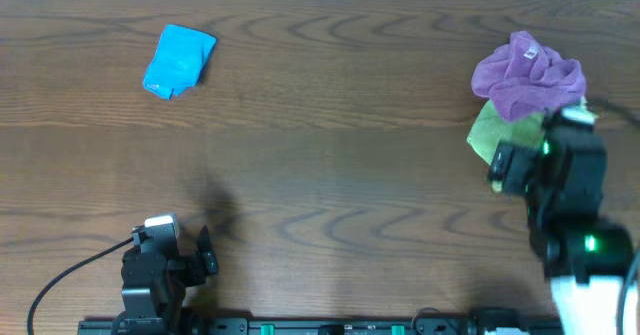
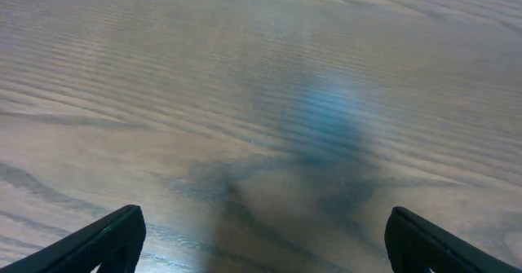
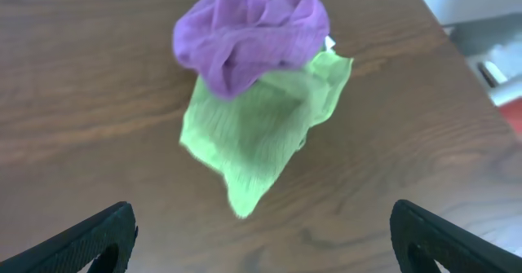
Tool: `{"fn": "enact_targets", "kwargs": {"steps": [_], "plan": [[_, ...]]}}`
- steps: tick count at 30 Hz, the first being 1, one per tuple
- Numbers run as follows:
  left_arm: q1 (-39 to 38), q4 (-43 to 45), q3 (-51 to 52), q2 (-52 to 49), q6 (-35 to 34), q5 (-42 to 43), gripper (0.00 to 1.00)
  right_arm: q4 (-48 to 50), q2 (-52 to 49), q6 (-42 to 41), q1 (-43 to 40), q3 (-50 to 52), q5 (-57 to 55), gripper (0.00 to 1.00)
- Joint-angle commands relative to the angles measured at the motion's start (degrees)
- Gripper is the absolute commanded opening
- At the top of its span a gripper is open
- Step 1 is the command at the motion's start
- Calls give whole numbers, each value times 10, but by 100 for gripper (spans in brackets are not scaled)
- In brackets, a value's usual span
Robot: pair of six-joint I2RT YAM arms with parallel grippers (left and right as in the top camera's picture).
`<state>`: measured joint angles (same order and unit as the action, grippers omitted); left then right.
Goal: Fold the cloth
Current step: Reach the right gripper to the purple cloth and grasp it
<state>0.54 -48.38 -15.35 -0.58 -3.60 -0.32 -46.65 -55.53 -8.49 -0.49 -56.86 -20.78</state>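
Observation:
I will move my right gripper outward past the green corner next, then down onto the near fold of the purple cloth (image 1: 528,73).
A crumpled purple cloth (image 1: 528,73) lies at the far right of the table, partly on top of a light green cloth (image 1: 487,132). In the right wrist view the purple cloth (image 3: 249,33) overlaps the green cloth (image 3: 257,130), whose corner points toward my fingers. My right gripper (image 3: 261,240) is open and empty, just short of the green corner. A folded blue cloth (image 1: 179,60) lies at the far left. My left gripper (image 2: 261,240) is open and empty above bare wood near the front left edge.
The wooden table (image 1: 330,175) fills the view. The table's right edge and some objects beyond it (image 3: 489,53) show in the right wrist view. A black cable (image 1: 60,280) runs from the left arm's base.

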Motion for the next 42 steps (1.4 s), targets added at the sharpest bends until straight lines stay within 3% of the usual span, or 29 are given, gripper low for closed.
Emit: {"fn": "enact_targets", "kwargs": {"steps": [1,8,20,27,36,42], "plan": [[-3,-13,7,3,9,-1,95,2,-70,-22,-21,-47,-34,99],[-3,-14,7,3,9,-1,95,65,-219,-22,-69,-108,-29,99],[-3,-14,7,3,9,-1,95,204,-335,-11,-89,-110,1,99],[-3,-13,7,3,9,-1,95,272,-393,4,-89,-110,42,87],[-3,-13,7,3,9,-1,95,279,-446,-9,-89,-110,43,83],[-3,-13,7,3,9,-1,95,282,-471,-9,-89,-110,43,75]]}}
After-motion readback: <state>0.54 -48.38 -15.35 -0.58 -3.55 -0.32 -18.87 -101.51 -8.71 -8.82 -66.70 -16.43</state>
